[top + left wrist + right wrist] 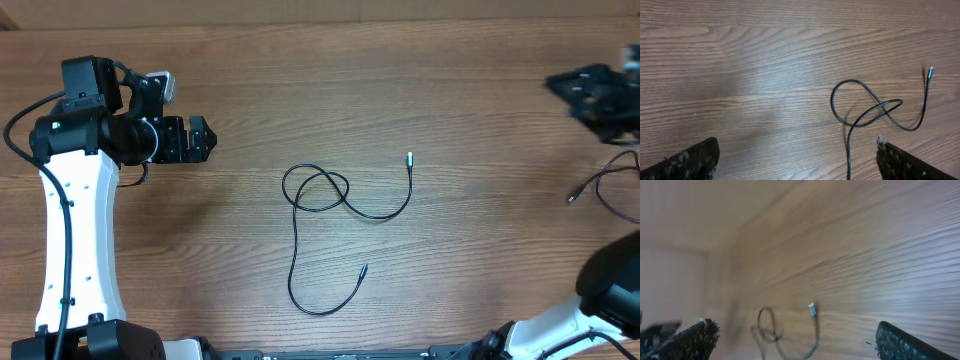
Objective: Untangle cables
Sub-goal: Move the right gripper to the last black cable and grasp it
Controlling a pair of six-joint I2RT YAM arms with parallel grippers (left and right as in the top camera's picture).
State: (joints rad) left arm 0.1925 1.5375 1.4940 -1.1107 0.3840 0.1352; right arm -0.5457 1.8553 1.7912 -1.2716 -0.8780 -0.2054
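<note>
I need to sweep my right gripper across and down onto the loop's plug-side bend (347, 188) (779, 337) next, because that bend is below it and to its left in the overhead view.
One thin black cable (410, 185) lies mid-table in a single crossed loop, with a pale plug end at the far right and a dark end near the front. It also shows in the left wrist view (883, 106) and, blurred, in the right wrist view (816, 330). A second thin cable (598, 180) lies loose at the right edge. My left gripper (206, 140) is open and empty, well left of the loop (797, 147). My right gripper (565, 90) is open and empty at the far right, motion-blurred (796, 328).
The wooden table (250, 80) carries the cables. The left arm's white body (75, 230) stands along the left side. The right arm's base (610, 290) sits at the front right, near the second cable.
</note>
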